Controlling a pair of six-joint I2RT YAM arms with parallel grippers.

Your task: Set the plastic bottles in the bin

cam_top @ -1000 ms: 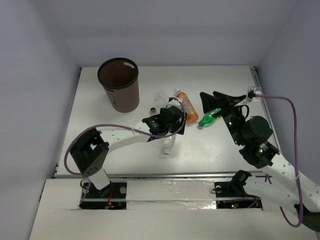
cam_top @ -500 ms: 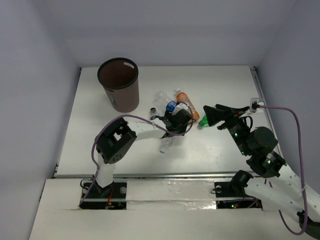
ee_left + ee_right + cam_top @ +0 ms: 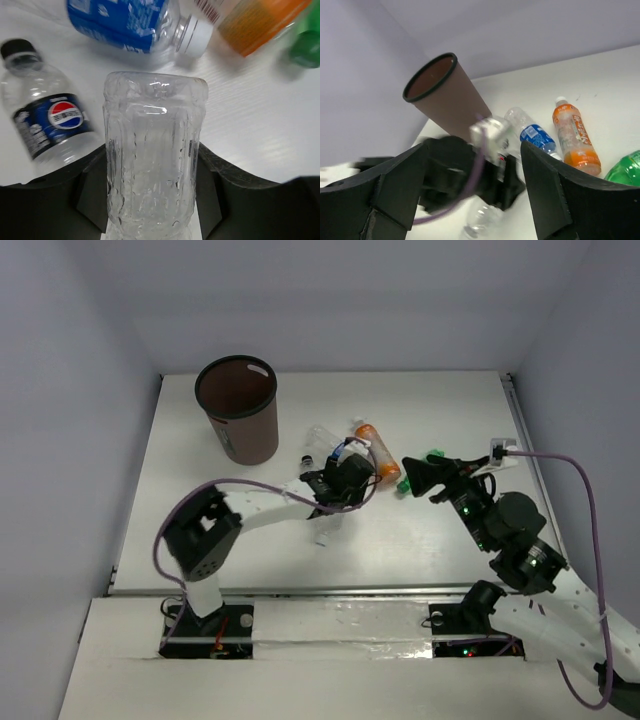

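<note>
I should raise my left gripper and carry the plain clear bottle outward over the bin's opening to release it, because the bin's rim is well above the table.
My left gripper is shut on the plain clear bottle, whose cap end sticks out toward the near edge. Beyond it lie the blue-labelled bottle, the dark-labelled bottle, the orange bottle and the green bottle. My right gripper is open and empty, above the green bottle. The dark brown bin stands upright at the back left. The red-labelled bottle is out of view.
Grey walls close in the white table at the back and sides. A purple cable loops from the right arm. The left arm's elbow sits near the front left.
The right gripper has swung nearer and lower, now covering most of the green bottle. The left arm's elbow has shifted, and its gripper has closed on the clear bottle.
</note>
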